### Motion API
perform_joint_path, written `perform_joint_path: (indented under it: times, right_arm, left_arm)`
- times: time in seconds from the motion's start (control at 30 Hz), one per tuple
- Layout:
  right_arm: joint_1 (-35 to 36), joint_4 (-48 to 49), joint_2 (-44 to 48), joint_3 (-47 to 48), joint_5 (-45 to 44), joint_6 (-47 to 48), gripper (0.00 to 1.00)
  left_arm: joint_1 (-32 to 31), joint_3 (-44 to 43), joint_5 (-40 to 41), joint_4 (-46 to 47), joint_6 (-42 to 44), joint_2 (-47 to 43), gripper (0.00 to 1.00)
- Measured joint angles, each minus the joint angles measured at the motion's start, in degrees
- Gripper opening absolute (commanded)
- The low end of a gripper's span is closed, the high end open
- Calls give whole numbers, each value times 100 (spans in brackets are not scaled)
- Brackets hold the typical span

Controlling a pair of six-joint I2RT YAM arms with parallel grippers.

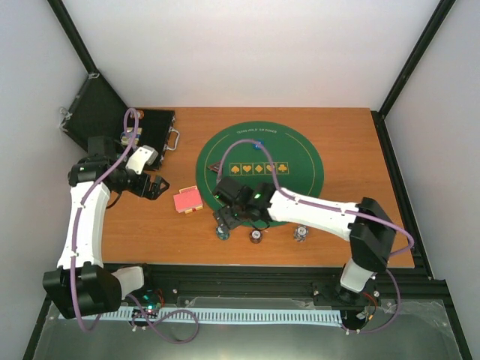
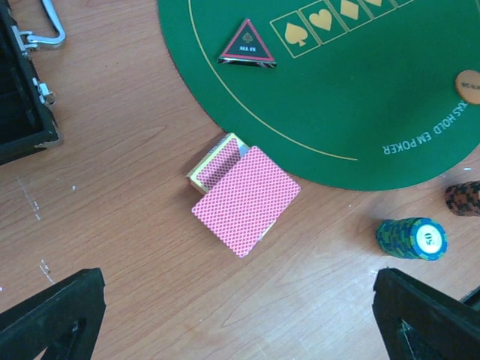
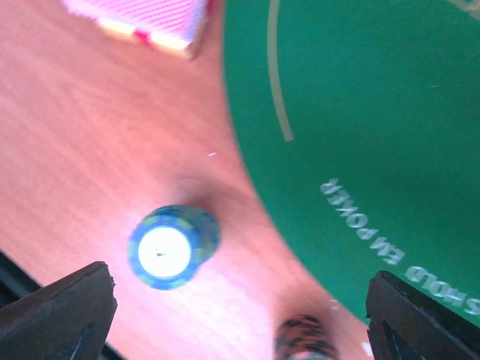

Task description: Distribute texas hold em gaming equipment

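Note:
My right gripper should next go down and to the left in the wrist view, around the blue-green chip stack [image 1: 223, 232] [image 3: 172, 247], because the stack is below the gripper and on that side.
A stack of red-backed playing cards [image 1: 187, 200] lies on the wood just left of the green mat, and in the left wrist view [image 2: 246, 199] it is fanned over a yellow-edged pack. My left gripper [image 1: 154, 186] is open and empty beside the cards, its fingers [image 2: 52, 315] wide apart. My right gripper [image 1: 225, 217] is open and hovers over a blue-green chip stack [image 1: 223, 232], which also shows in the right wrist view [image 3: 171, 246]. A dark chip stack [image 1: 256, 235] and a third stack [image 1: 301, 234] stand along the mat's near edge. On the mat are a dark triangular button [image 2: 247, 51], an orange button [image 2: 469, 86] and a blue button [image 1: 259, 146].
The round green felt mat [image 1: 300, 157] covers the table's middle. The black hard case [image 1: 142, 131] lies open at the back left, its handle toward the mat. Black frame posts stand at the table's corners.

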State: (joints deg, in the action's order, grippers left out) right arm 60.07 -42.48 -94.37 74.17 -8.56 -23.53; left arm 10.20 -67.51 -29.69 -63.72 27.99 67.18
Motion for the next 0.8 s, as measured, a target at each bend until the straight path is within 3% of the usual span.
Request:
perform_joint_path:
  times: [0.13,0.33,0.8]
  right_arm:
    - [374,-28,-540,267,216,-55,87]
    - [380,-120,-1003,415,481,-50,82]
    - [382,-149,-1394,605,756,15,71]
  left_arm:
    - [0,199,81,116,26,-96,100]
    - [0,367,208,116,63,-199,100]
    - [0,223,208,109,26,-155,100]
